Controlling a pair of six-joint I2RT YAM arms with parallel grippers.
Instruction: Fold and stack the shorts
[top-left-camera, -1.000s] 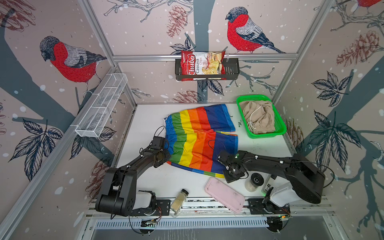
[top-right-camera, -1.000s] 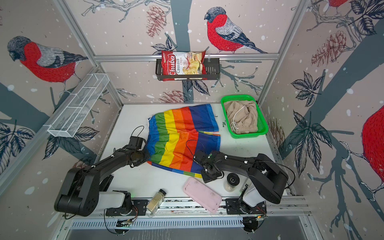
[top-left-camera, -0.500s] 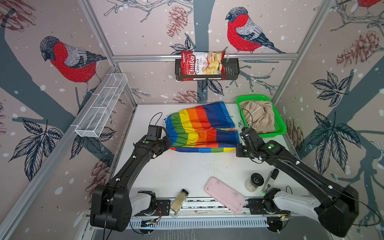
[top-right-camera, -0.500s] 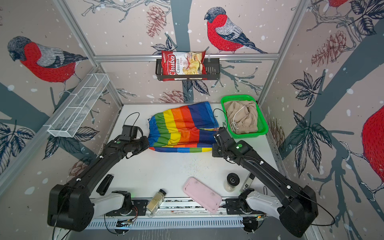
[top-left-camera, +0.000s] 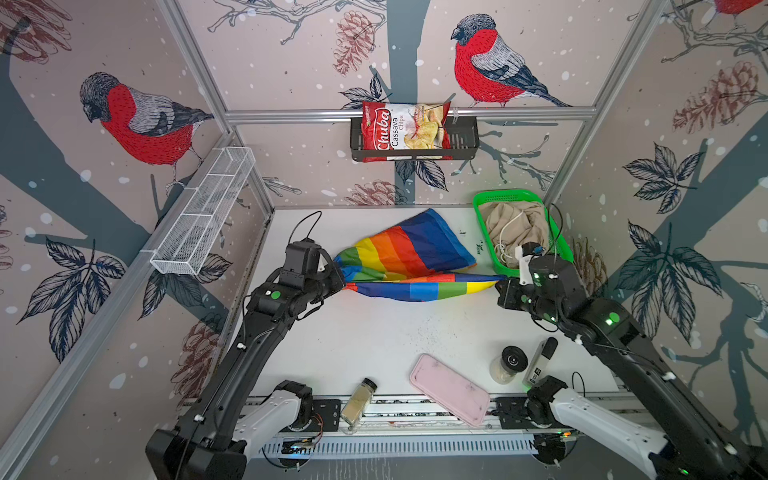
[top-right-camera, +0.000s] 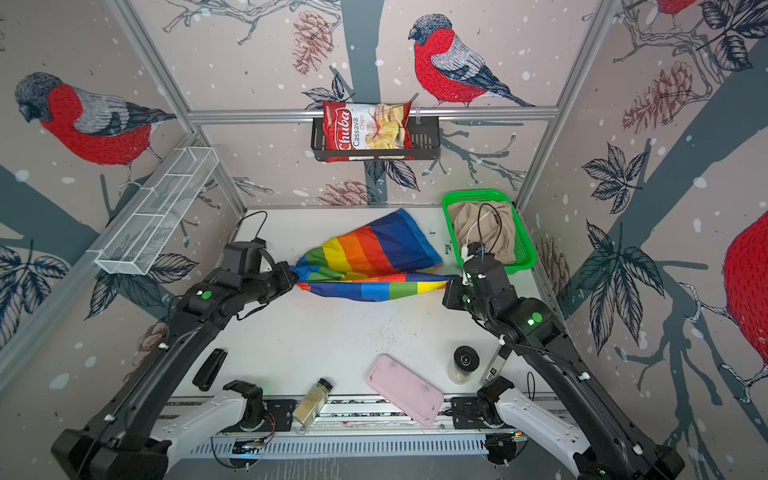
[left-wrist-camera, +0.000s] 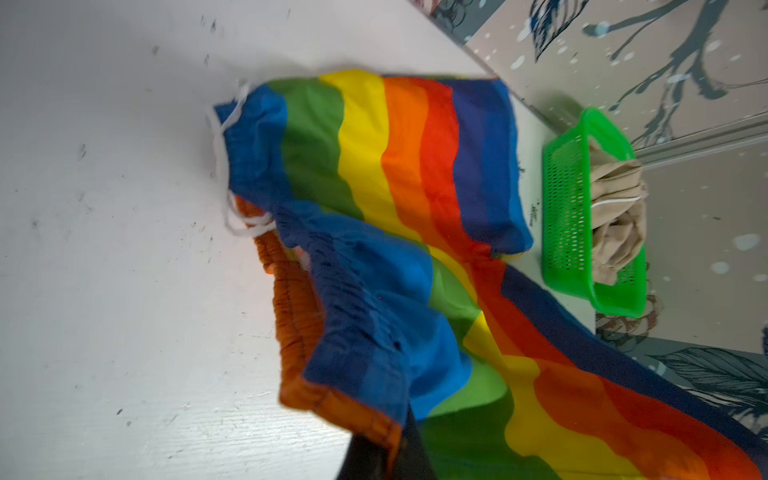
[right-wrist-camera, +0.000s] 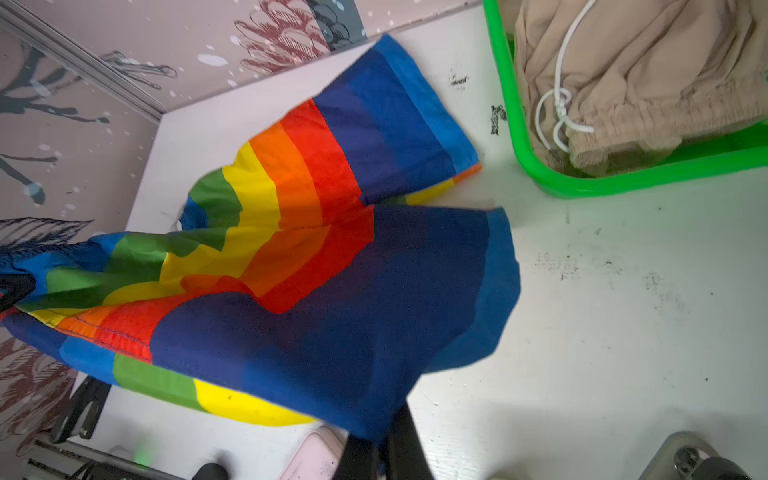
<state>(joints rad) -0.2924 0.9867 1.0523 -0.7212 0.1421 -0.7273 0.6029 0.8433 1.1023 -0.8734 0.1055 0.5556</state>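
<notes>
I will move my right gripper outward and down over the far corner of the flat leg (right-wrist-camera: 389, 49) and let go of the blue hem, since that leg is already spread.
The rainbow shorts (top-left-camera: 409, 262) (top-right-camera: 370, 257) are stretched taut between both grippers above the table's back half. Their far part still lies on the table. My left gripper (top-left-camera: 343, 284) (top-right-camera: 295, 280) is shut on the gathered waistband end, whose blue and orange cloth (left-wrist-camera: 395, 208) runs into the pinched jaws of that gripper (left-wrist-camera: 390, 453). My right gripper (top-left-camera: 500, 282) (top-right-camera: 451, 282) is shut on the blue leg hem (right-wrist-camera: 332, 270), with the fabric clamped in that gripper (right-wrist-camera: 384, 453). The beige shorts (top-left-camera: 515, 226) (right-wrist-camera: 644, 75) lie crumpled in the green basket.
The green basket (top-left-camera: 482, 224) stands at the back right, just behind my right wrist. Along the front lie a pink case (top-left-camera: 451, 388), a spice bottle (top-left-camera: 358, 401), a black-lidded jar (top-left-camera: 509, 363) and a marker (top-left-camera: 540, 361). A black object (top-right-camera: 210, 368) lies front left.
Both grippers have carried the near edge of the rainbow shorts up and toward the back, then spread apart. The shorts went from flat to pulled tight and raised.
</notes>
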